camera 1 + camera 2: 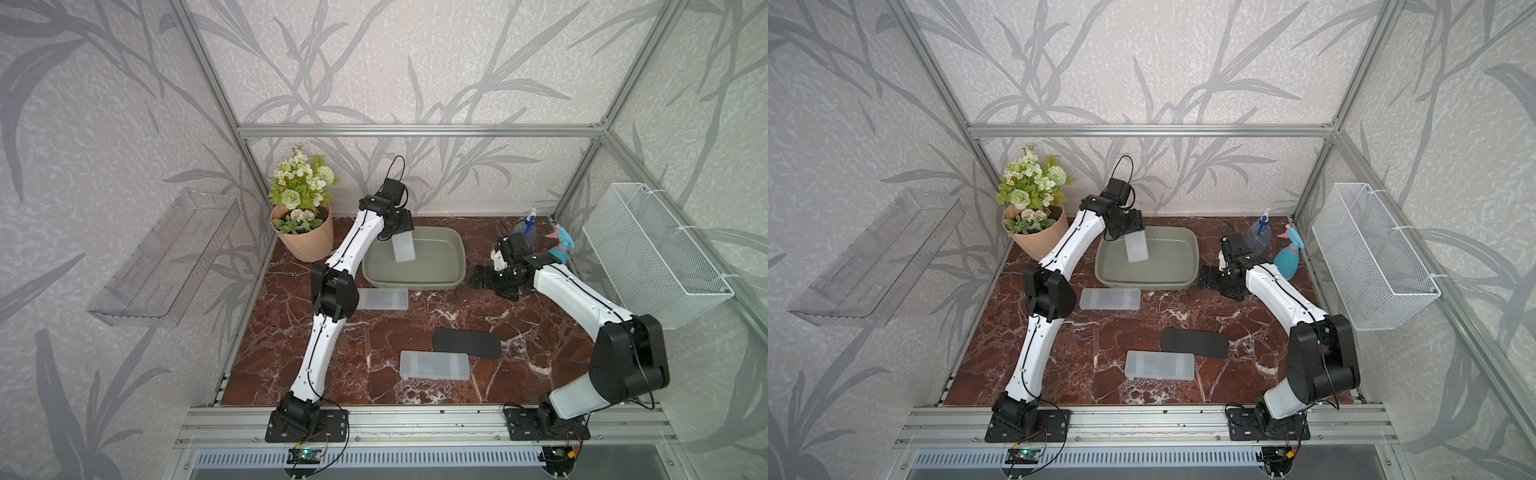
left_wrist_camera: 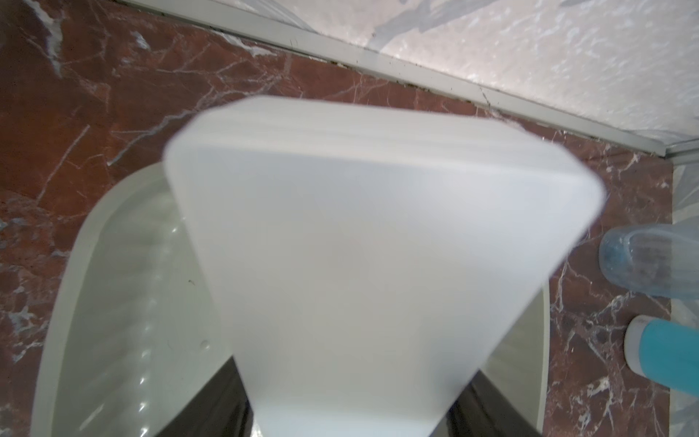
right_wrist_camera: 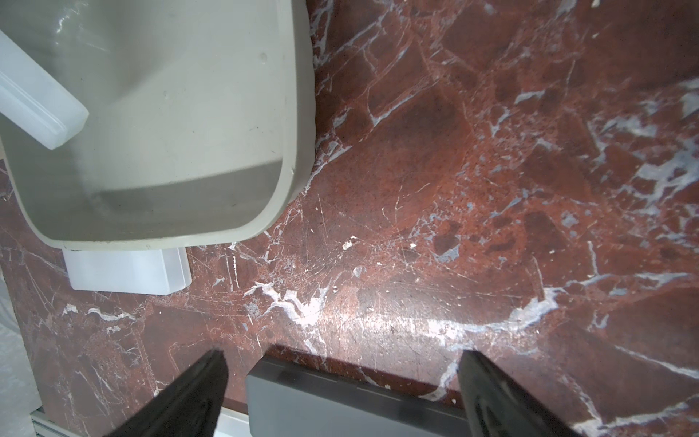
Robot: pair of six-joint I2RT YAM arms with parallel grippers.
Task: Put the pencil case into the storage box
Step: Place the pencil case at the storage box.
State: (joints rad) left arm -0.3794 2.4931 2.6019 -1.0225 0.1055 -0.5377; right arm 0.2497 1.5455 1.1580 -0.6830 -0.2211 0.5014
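Observation:
My left gripper will next lower onto the box's bottom nearest the flower pot and release the translucent case, as that end of the box is empty.
My left gripper (image 1: 400, 227) is shut on one end of a translucent white pencil case (image 1: 403, 247), which hangs tilted over the left half of the grey-green storage box (image 1: 415, 285). In the left wrist view the case (image 2: 378, 246) fills the frame between the dark fingers (image 2: 212, 408), with the box (image 2: 75, 246) below. My right gripper (image 1: 482, 281) stands open beside the box's right end, holding nothing. In the right wrist view a black pencil case (image 3: 340, 405) shows beyond the spread fingertips (image 3: 217, 359). Two more translucent cases (image 1: 384, 298) (image 1: 434, 365) lie on the table.
A flower pot (image 1: 303, 237) stands at the back left. Two spray bottles (image 1: 525, 226) (image 1: 563, 245) stand at the back right, close behind my right arm. A white wire basket (image 1: 656, 257) hangs on the right wall, a clear tray (image 1: 166, 257) on the left wall.

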